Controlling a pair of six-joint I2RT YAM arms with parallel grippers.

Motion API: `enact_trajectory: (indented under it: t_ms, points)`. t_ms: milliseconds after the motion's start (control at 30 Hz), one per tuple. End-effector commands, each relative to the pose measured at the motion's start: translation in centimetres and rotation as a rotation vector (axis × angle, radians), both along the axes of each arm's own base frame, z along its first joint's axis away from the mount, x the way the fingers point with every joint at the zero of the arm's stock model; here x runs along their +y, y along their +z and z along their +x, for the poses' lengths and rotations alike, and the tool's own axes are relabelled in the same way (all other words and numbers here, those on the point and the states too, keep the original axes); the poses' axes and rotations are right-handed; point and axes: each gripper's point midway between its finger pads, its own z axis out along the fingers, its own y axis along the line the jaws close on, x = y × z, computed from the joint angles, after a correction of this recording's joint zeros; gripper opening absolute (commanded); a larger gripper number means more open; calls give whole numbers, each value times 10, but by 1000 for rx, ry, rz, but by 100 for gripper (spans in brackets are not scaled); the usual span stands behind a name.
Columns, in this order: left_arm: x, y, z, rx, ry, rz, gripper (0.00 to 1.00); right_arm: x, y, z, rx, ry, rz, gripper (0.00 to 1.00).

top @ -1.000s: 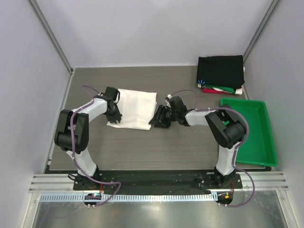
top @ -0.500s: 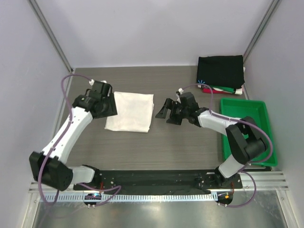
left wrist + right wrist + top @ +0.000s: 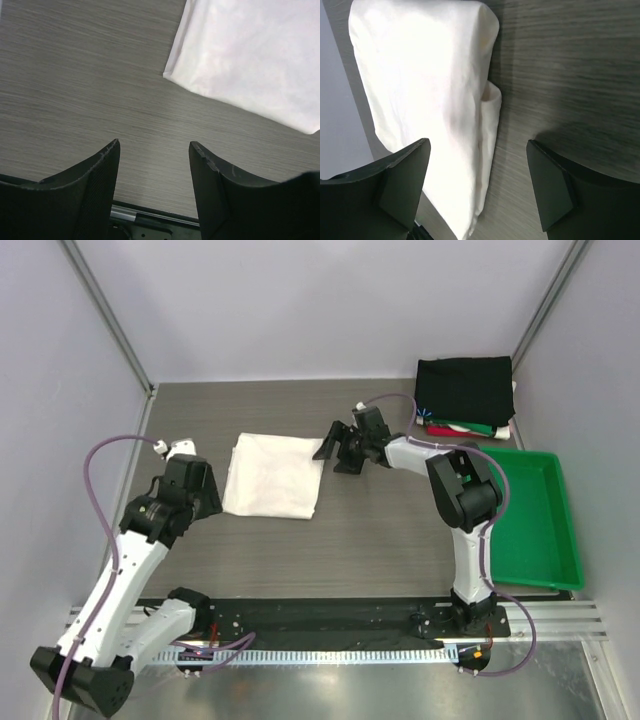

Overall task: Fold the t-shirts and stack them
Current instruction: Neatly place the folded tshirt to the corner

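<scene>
The t-shirt's folded edge near its far corner is to the left of my right gripper in the top view, so I will next move my right gripper farther over it and close.
A white t-shirt point(image 3: 272, 475) lies folded into a rectangle on the dark wood table, left of centre. My left gripper point(image 3: 200, 502) is open and empty, just left of the shirt's near-left corner and off the cloth. In the left wrist view the shirt point(image 3: 250, 55) fills the upper right, beyond the gripper point(image 3: 154, 144). My right gripper point(image 3: 331, 451) is open and empty at the shirt's far-right corner. In the right wrist view the gripper point(image 3: 477, 144) hovers over the folded edge of the shirt point(image 3: 420, 75). A stack of folded shirts, a black one point(image 3: 465, 388) on top, sits at the back right.
A green plastic tray point(image 3: 478, 540) stands at the right, in front of the stack. Green, red and white cloth edges point(image 3: 465, 427) show under the black shirt. Grey walls close in the table on three sides. A black rail point(image 3: 150, 225) runs along the near edge.
Both grippers have left the white shirt's sides. The left arm has drawn back toward the near left. The right gripper has moved up to the shirt's far-right corner. The shirt lies flatter.
</scene>
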Motion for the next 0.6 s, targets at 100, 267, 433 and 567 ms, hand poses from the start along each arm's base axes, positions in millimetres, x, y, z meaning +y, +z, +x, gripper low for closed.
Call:
enact_trajectory:
  t_ms: [100,267,433,567]
  points:
    - [14,30,-3,-152,78,-15,60,30,-18,8,29,17,-51,81]
    - [16,32,-9,-215,91,-46,63,48,-30,5,32,23,-18,73]
    - [17,37,-10,-246,91,-51,63,57,-17,5,-7,22,113,51]
    - [18,39,-11,-257,91,-57,63,66,5,11,-60,58,232,7]
